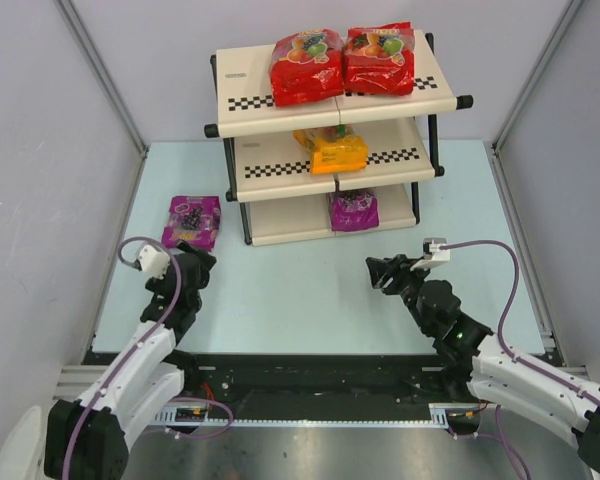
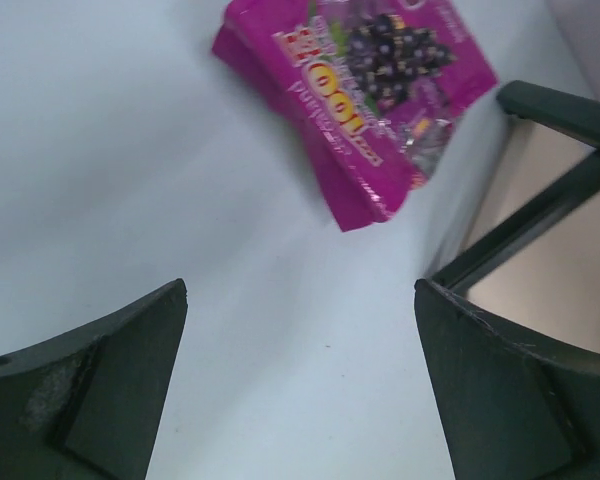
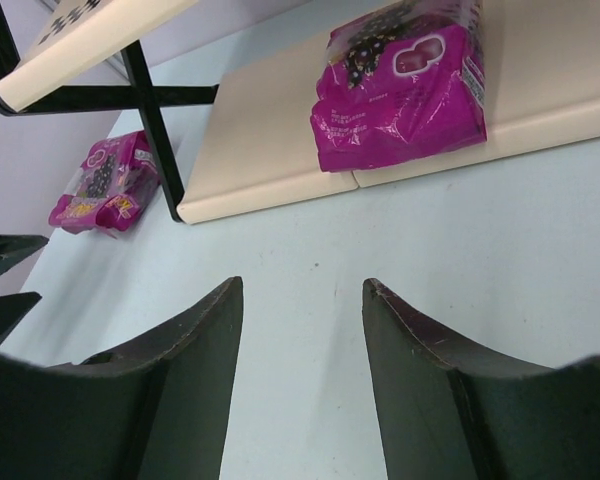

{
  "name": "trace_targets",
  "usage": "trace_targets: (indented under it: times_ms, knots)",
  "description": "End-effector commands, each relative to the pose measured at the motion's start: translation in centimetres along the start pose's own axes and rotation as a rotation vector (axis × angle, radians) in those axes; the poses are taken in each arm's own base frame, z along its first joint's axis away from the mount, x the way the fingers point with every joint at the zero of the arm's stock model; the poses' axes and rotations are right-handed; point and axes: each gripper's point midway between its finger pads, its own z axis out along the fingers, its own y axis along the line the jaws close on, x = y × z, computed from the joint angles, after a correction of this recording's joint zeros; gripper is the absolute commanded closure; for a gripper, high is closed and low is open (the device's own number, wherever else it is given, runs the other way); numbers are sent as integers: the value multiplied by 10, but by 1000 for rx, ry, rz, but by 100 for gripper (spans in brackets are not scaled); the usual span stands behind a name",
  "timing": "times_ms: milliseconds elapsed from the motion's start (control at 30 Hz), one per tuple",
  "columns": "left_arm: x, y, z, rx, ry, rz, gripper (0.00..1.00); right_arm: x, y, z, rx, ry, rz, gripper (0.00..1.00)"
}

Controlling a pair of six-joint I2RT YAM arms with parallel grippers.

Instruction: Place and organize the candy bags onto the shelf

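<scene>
The open fingers of my left gripper ease outward and down around the purple bag's near corner [image 1: 212, 244] [image 2: 370, 205] next and close, since that corner points at it from outward and below.
The shelf [image 1: 280, 112] stands at the back of the table. Two red candy bags [image 1: 306, 66] [image 1: 380, 58] lie on its top tier, an orange-yellow bag [image 1: 332, 149] on the middle tier, and a purple bag [image 1: 354, 210] on the bottom tier, also in the right wrist view [image 3: 405, 90]. A second purple bag [image 1: 192, 221] lies on the table left of the shelf; it shows in the left wrist view [image 2: 360, 90] and the right wrist view [image 3: 105, 185]. My left gripper [image 1: 196, 258] [image 2: 300, 290] is open and empty just before it. My right gripper [image 1: 380, 272] [image 3: 302, 290] is open and empty over the table.
Grey walls [image 1: 50, 140] with metal rails close in the table on three sides. The shelf's black leg [image 2: 540, 210] stands right of the left gripper. The pale blue table top [image 1: 300, 300] lies between the two arms.
</scene>
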Motion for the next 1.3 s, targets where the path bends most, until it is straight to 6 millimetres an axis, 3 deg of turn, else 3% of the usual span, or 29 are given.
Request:
trace_targets:
  times_ms: [0, 367, 600, 933, 1033, 1133, 1167, 1233, 1267]
  knots:
    - [-4, -5, 10, -3, 10, -98, 0, -4, -6, -2, 32, -21, 3, 44]
    - [-15, -13, 49, -13, -5, -184, 0, 2, -16, -1, 54, -15, -4, 43]
    - [-24, -39, 58, 101, -33, -252, 1, 3, -24, -4, 70, -17, -11, 43]
    - [-9, -43, 81, 88, 3, -276, 4, 6, -30, -6, 76, -13, 3, 43]
    - [-3, -44, 90, 81, 14, -284, 17, 4, -32, -7, 81, -16, 2, 42]
    - [2, -44, 97, 86, 15, -287, 38, 1, -34, -10, 85, -24, 2, 43]
    - [0, -47, 97, 102, 5, -289, 54, 2, -36, -10, 90, -22, -1, 43]
    - [2, -47, 100, 101, 7, -278, 71, -1, -35, -12, 85, -30, 1, 42]
    - [2, -47, 100, 100, 8, -267, 90, -1, -36, -13, 86, -28, -3, 43]
